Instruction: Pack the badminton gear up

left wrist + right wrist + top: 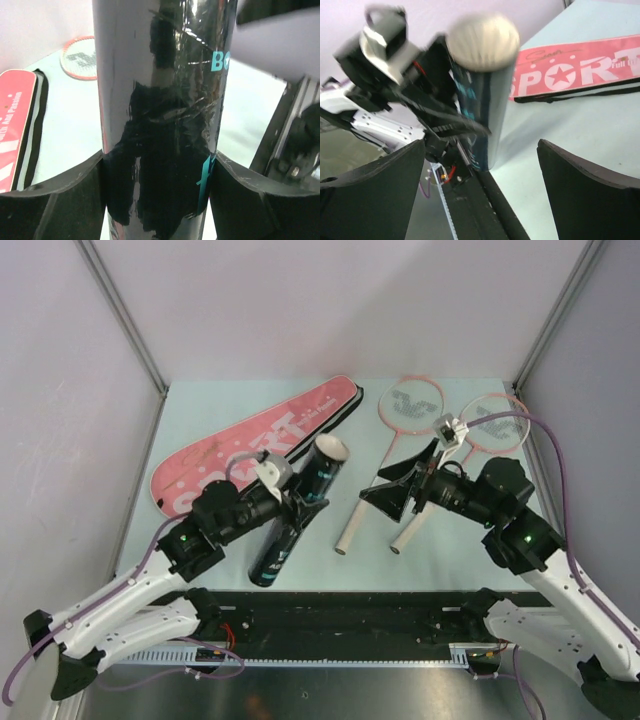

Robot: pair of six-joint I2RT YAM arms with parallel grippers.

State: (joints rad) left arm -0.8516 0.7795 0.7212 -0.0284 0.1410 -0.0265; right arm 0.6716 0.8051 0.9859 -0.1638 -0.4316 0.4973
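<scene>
I should next move my right gripper across to the left in the top view and close it on the tube's lower part (pixel 276 546) (pixel 481 149), which is clear of my left gripper.
My left gripper (pixel 297 506) is shut on the long black tube (pixel 300 510), which tilts with its pale open end (pixel 333 449) up and its low end by the table's front edge. In the left wrist view the tube (pixel 160 110) fills the gap between both fingers (pixel 75 190). The pink "SPORT" bag (pixel 250 445) lies flat at the back left. Two pink-rimmed rackets (pixel 415 405) (pixel 495 425) lie at the right, handles (pixel 350 530) toward me. My right gripper (pixel 385 498) is open and empty above their shafts, and faces the tube (pixel 487 110). No shuttlecocks show.
A black rail (pixel 350 610) runs along the table's front edge. Grey walls and metal posts (pixel 120 310) close in the back and sides. The bag also shows in the right wrist view (pixel 580 70) and left wrist view (pixel 15 125).
</scene>
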